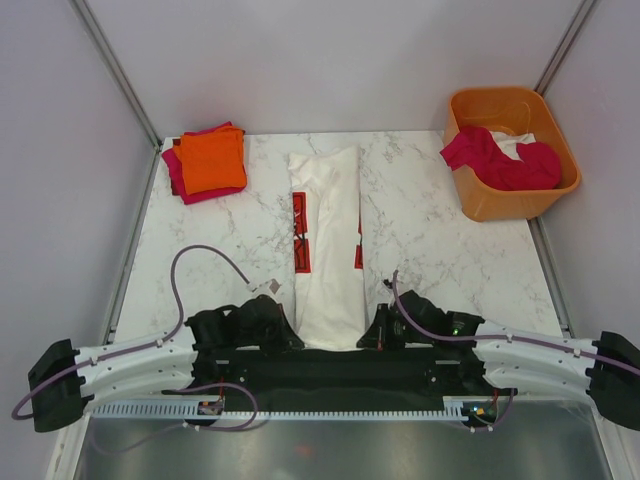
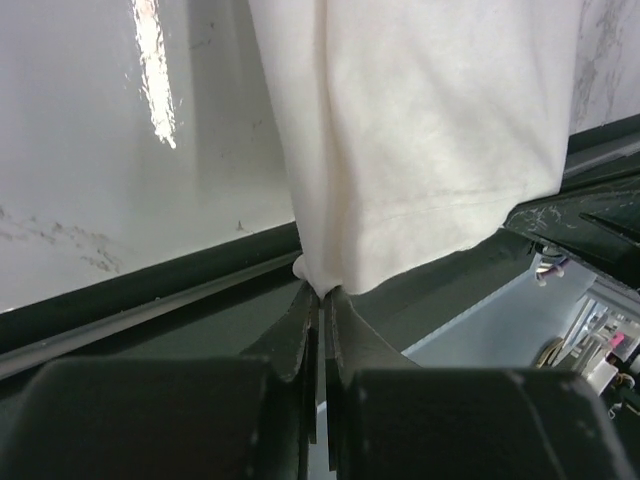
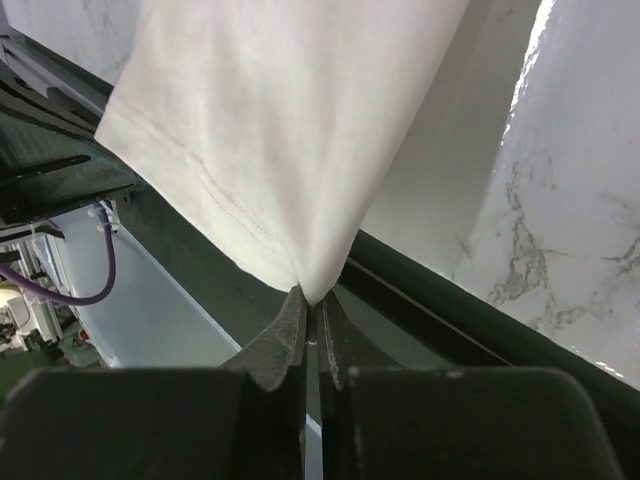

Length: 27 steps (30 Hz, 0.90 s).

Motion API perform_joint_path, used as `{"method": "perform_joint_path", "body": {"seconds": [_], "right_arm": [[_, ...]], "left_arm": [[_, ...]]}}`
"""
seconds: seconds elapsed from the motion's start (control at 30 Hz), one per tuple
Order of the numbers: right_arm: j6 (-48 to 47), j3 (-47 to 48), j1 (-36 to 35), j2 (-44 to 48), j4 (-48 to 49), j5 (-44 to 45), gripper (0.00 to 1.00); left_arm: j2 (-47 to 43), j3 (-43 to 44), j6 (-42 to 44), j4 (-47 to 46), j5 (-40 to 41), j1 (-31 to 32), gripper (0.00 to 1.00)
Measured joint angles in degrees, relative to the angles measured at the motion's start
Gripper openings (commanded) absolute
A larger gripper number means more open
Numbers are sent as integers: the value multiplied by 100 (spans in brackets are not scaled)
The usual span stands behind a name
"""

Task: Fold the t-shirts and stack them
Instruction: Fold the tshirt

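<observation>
The red panels' far end (image 1: 355,206) lies outward of my right gripper. My right gripper will next lift outward, then lower to release the t-shirt's corner near that end, which makes the long folded t-shirt shorter.
A white t-shirt (image 1: 328,245) with red logo panels lies in a long narrow fold down the middle of the marble table. My left gripper (image 1: 284,335) is shut on its near left corner; the left wrist view shows the hem (image 2: 420,150) pinched at the gripper (image 2: 322,292). My right gripper (image 1: 374,335) is shut on the near right corner; the right wrist view shows the cloth (image 3: 290,130) pinched at the gripper (image 3: 313,300). A folded orange tee (image 1: 212,160) lies on a folded magenta-red tee (image 1: 182,178) at the far left.
A rigid orange tub (image 1: 512,150) stands at the far right holding a crumpled magenta-red tee (image 1: 500,160) and a white one (image 1: 510,148). A dark rail (image 1: 340,375) runs along the near table edge between the arm bases. Grey walls enclose the table.
</observation>
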<state>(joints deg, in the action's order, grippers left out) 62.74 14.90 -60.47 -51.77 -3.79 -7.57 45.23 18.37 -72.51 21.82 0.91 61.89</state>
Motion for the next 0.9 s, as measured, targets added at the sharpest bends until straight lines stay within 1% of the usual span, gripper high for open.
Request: {"method": "perform_joint_path", "body": {"seconds": [0.13,0.2,0.33,0.43,0.6,0.73,0.9], "right_arm": [[-68,232,-31,474,-612,291,0],[-186,553,-35,485,-885,505,0],[-566,1405,-31,-107,-1272,901,0],[-879,1941,4,-533,-1528,1207,0],[-1384,2621,422,-883,-1921,1580,0],[-1856,3126,977,-1119,-2050,1652,0],[-2393,3764,1543,-1696,-2063,1582,0]], "left_arm": [[-234,129,-4,369,96,90,2],[-247,372,33,614,273,92,2],[61,1154,275,986,732,92,2],[522,1818,544,1134,1016,87,2],[964,2529,944,1320,1399,7,2],[1259,3008,1370,1416,1539,-407,2],[1878,3604,2068,1405,1392,-1344,2]]}}
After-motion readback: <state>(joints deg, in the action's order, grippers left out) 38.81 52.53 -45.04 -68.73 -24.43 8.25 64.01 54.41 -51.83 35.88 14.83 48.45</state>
